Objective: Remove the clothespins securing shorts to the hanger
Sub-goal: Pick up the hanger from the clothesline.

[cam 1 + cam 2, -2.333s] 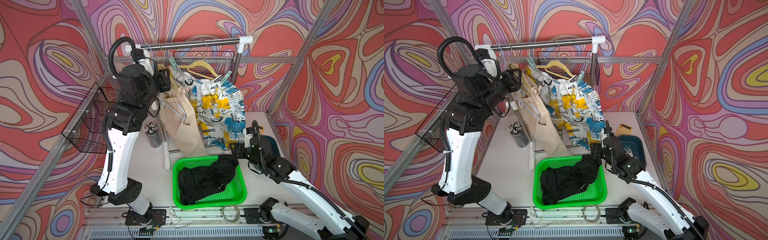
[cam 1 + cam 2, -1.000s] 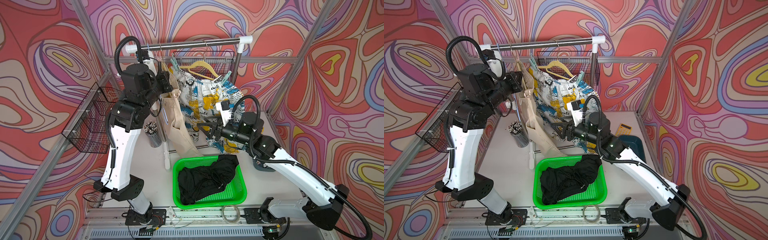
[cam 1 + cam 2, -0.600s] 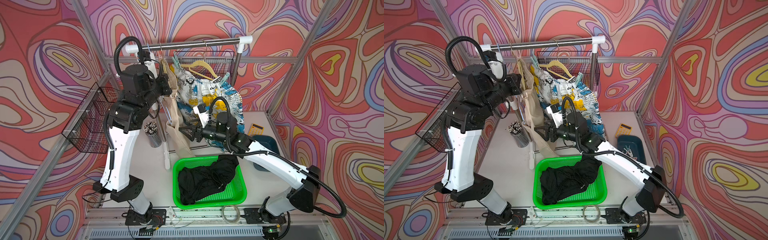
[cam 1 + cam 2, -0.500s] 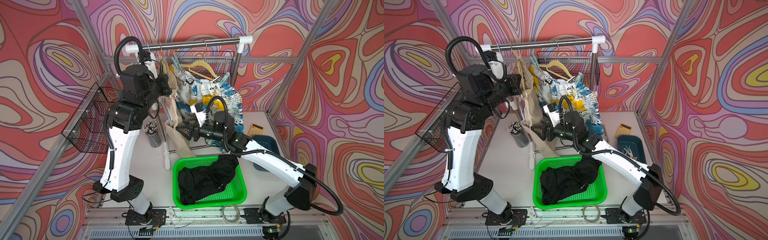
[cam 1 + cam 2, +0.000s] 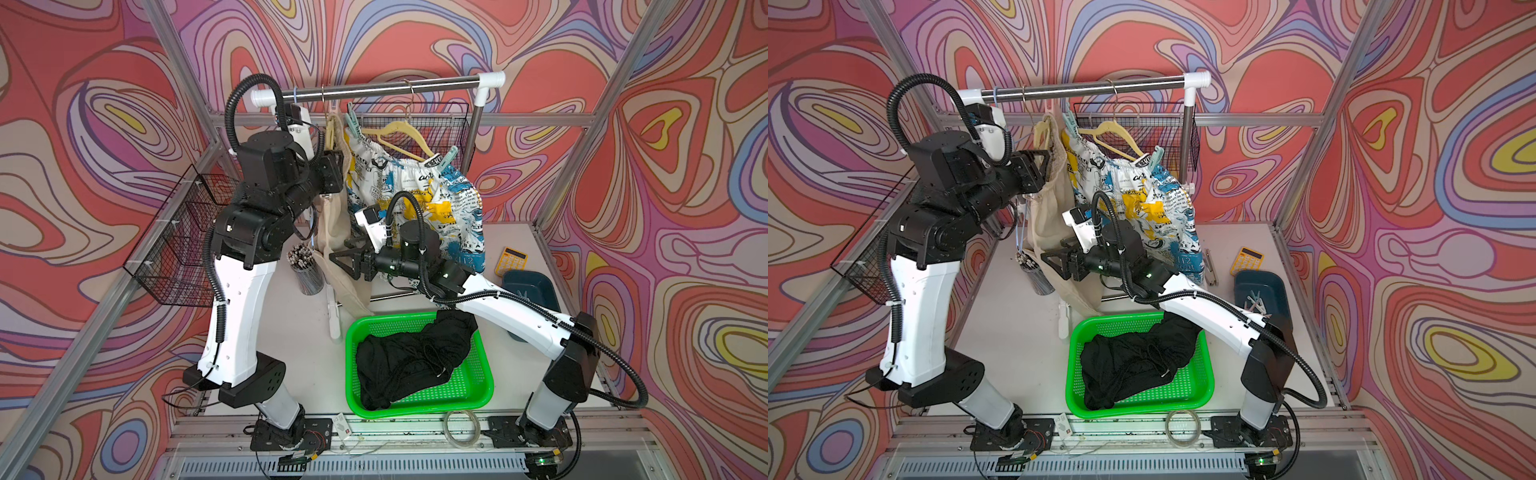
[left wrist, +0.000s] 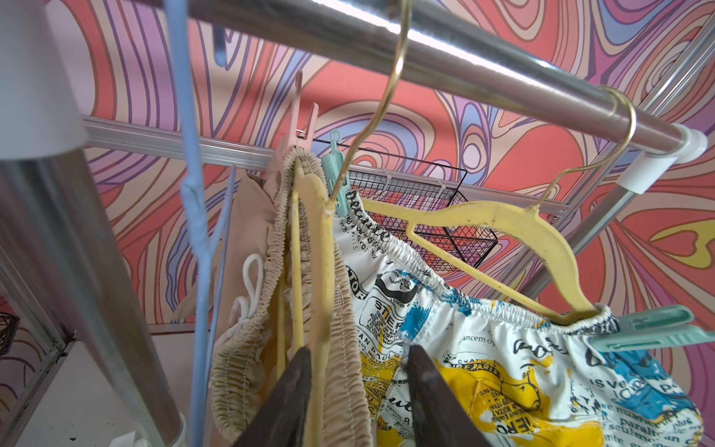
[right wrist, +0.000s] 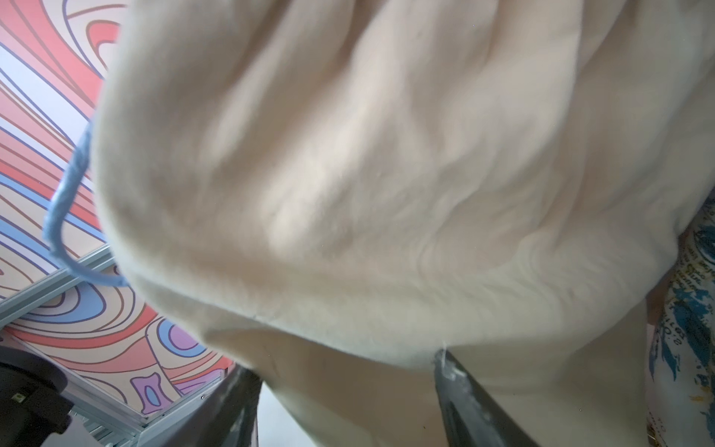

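Observation:
My left gripper shifts slightly outward next, centers its open fingers around the near arm of the yellow hanger and closes, as that arm is nearer one finger.
Beige shorts hang bunched from a steeply tilted yellow hanger, held at its top end by a pink clothespin. My left gripper is open, with that hanger's arm and the beige waistband between its jaws. Printed shorts hang on a second hanger under two mint clothespins. My right gripper is open low at the beige shorts' leg, with cloth between its fingers. Black shorts lie in the green basket.
The metal rail carries the hangers and an empty blue wire hanger. A wire basket hangs at the left, another behind the rail. On the table stand a pen cup, a yellow calculator and a blue tray with clothespins.
My right arm has swung left from the printed shorts to the beige shorts' leg. My left gripper has opened at the beige waistband.

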`<state>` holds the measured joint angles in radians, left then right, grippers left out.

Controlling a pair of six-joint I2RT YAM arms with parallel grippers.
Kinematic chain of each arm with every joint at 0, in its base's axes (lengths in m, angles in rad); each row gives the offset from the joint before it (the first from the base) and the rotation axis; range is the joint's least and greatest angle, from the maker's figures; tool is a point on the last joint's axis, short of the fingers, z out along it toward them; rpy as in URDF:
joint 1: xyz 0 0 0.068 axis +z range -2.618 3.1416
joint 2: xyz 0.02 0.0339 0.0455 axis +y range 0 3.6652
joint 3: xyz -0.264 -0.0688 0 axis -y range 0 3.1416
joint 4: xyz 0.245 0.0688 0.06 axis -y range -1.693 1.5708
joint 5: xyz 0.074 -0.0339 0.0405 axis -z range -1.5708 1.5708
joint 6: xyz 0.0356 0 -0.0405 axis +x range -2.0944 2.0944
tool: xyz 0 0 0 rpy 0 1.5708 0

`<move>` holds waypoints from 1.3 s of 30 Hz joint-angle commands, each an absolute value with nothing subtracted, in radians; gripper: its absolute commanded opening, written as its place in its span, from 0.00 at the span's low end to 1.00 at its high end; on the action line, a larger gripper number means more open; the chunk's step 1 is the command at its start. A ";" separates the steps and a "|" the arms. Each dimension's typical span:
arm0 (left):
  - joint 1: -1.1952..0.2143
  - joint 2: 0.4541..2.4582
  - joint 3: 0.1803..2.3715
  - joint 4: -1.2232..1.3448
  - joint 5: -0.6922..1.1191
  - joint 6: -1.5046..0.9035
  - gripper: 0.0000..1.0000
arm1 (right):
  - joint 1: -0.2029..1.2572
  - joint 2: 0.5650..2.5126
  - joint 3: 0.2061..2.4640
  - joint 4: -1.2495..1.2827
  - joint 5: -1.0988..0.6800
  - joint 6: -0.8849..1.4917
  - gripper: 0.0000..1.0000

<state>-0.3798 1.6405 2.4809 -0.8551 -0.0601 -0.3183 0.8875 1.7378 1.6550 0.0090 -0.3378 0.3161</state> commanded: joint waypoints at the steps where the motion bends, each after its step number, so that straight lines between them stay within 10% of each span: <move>1: -0.377 1.614 2.470 -0.822 -0.090 -0.309 0.47 | 0.900 1.750 1.689 0.028 -0.342 0.315 0.73; 18: -0.377 1.665 2.402 -0.786 -0.142 -0.253 0.37 | 0.912 1.803 1.731 0.014 -0.342 0.324 0.73; 28: -0.376 1.686 2.387 -0.758 -0.200 -0.207 0.00 | 0.913 1.798 1.715 0.017 -0.344 0.330 0.73; 39: -0.377 1.615 2.368 -0.701 -0.107 -0.214 0.00 | 0.913 1.698 1.631 0.004 -0.288 0.298 0.73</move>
<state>-0.3767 1.6554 2.3653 -0.7525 -0.1585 -0.2134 0.9070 1.7679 1.6543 0.0048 -0.3172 0.3225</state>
